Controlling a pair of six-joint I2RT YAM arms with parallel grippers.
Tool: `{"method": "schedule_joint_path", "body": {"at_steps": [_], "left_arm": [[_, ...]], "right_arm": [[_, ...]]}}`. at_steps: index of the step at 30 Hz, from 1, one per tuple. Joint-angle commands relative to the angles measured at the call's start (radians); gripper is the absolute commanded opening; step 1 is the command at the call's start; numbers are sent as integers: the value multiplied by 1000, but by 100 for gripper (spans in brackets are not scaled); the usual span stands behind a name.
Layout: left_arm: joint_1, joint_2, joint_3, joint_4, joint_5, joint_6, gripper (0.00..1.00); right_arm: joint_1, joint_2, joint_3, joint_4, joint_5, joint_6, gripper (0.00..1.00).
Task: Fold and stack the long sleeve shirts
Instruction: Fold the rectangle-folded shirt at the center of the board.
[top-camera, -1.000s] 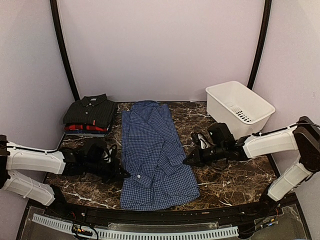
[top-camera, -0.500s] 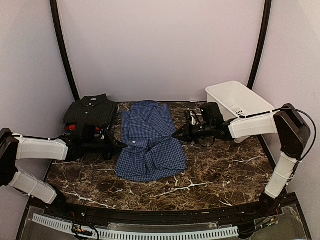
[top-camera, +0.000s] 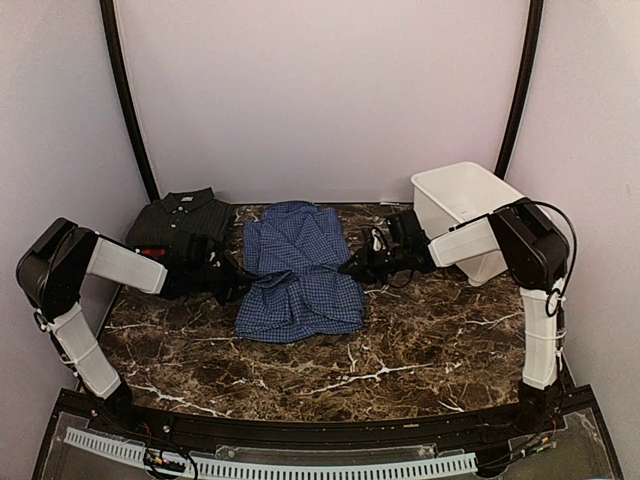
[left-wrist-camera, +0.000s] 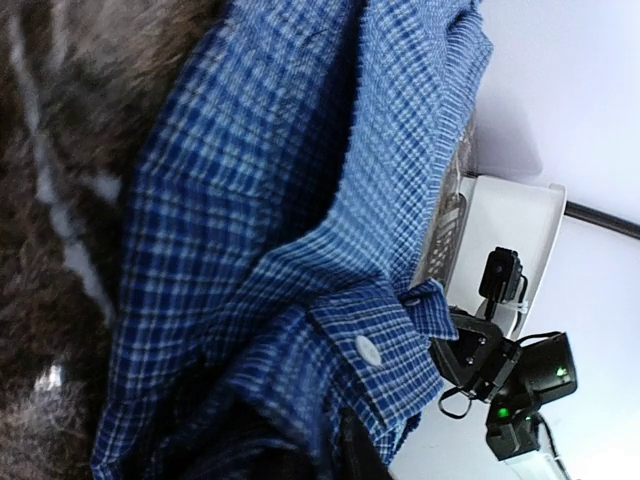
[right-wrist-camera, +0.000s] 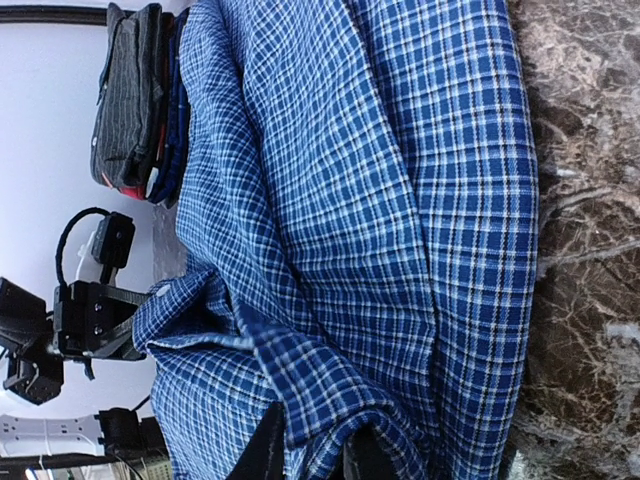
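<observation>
I should next slip my left gripper from the bunched cloth back toward my base, onto the blue shirt's near corner (top-camera: 241, 332), which is free.
The blue shirt (top-camera: 300, 275) lies in the middle of the table, its lower part pushed up and bunched at the middle, its upper half uncovered. My left gripper (top-camera: 232, 285) holds the bunched part's left edge; in the left wrist view the buttoned cuff and bunched cloth (left-wrist-camera: 260, 200) lie over its fingers (left-wrist-camera: 362, 462). At the right edge, my right gripper (top-camera: 350, 268) has a fold of the blue cloth (right-wrist-camera: 380, 200) pinched between its fingers (right-wrist-camera: 268, 450). The dark check shirt (top-camera: 180, 222) lies folded on top of the red shirt (top-camera: 150, 254) at the back left.
A white plastic basket (top-camera: 450, 235) stands at the back right, close behind the right arm. Dark marble tabletop (top-camera: 420, 340) shows in front of the shirt. Curved black poles and pale walls close in the back.
Both grippers have drawn the blue shirt's lower part away from the near edge toward the collar, bunching it across the middle, with the hem still at the front. Both arms now reach far back.
</observation>
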Motion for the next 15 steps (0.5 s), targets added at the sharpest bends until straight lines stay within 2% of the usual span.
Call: {"method": "schedule_joint_path", "body": {"at_steps": [1, 2, 7, 12, 15], "left_arm": [[4, -39, 51, -78, -31, 87, 25], [4, -52, 54, -91, -40, 106, 33], [4, -134, 68, -209, -87, 184, 53], [4, -215, 77, -330, -146, 312, 68], [3, -250, 73, -413, -154, 372, 72]], "right_arm": [[-3, -53, 43, -47, 12, -68, 27], [-4, -62, 43, -66, 18, -80, 32], [-3, -124, 22, -135, 51, -148, 54], [-2, -180, -24, -211, 107, -244, 67], [5, -213, -59, -253, 136, -309, 69]]}}
